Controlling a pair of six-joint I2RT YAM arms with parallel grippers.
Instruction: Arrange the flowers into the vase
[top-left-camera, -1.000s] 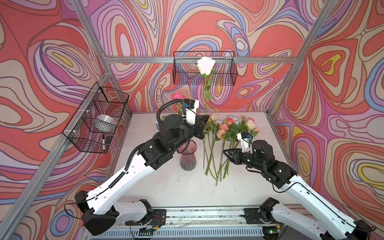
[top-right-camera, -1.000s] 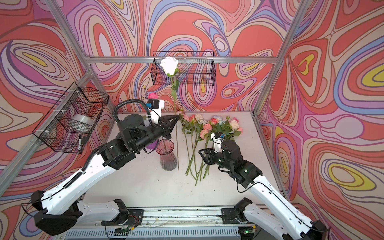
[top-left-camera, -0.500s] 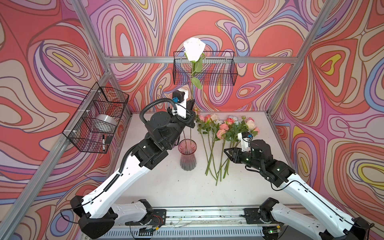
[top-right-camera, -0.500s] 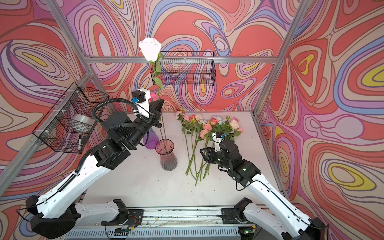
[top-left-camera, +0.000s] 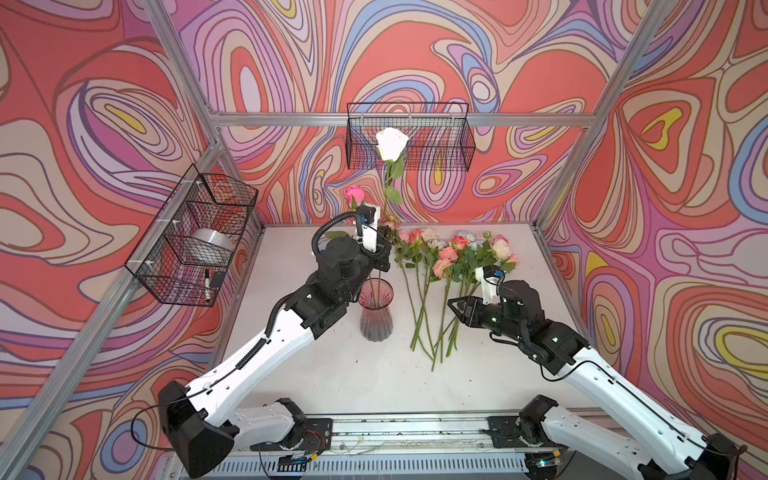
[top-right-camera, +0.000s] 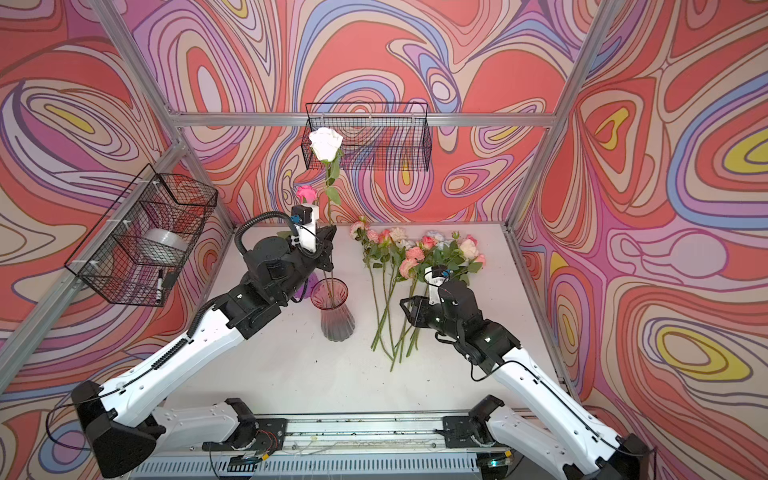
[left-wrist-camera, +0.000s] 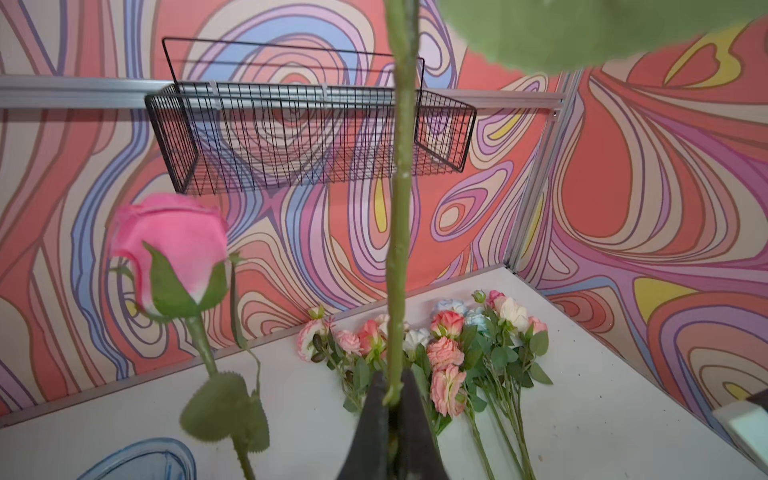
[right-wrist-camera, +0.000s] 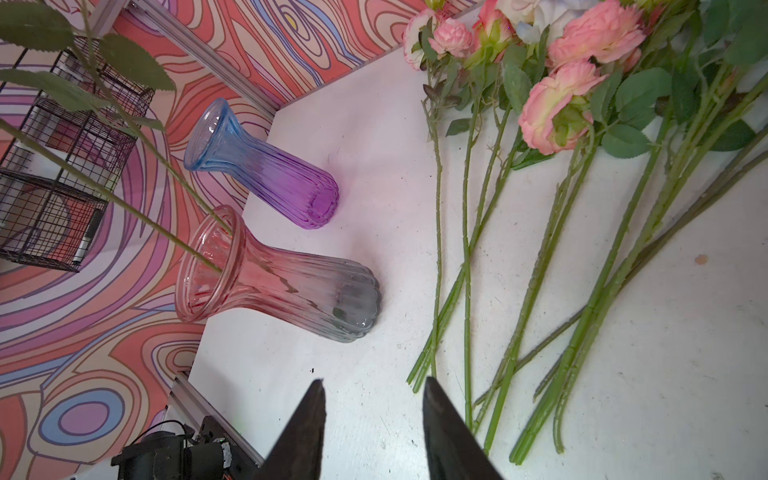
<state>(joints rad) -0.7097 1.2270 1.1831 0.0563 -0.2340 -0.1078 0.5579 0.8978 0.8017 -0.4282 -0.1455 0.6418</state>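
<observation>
I will bring my left gripper down toward the opening of the pink vase to let go of the green stem, since the white rose is above the pink rose.
My left gripper is shut on the green stem of a white rose and holds it upright. The stem runs down into the mouth of the pink-to-grey glass vase. A pink rose stands behind that wrist; two stems reach the vase mouth in the right wrist view. The other flowers lie on the table, right of the vase. My right gripper hangs open and empty beside their lower stems.
A blue-to-purple vase stands behind the pink one, mostly hidden by my left arm in both top views. A black wire basket hangs on the back wall. Another basket on the left wall holds a tape roll and a marker.
My left arm swung the white rose up and to the left, then brought it down; its stem now sits in the vase mouth. The right arm has barely moved.
</observation>
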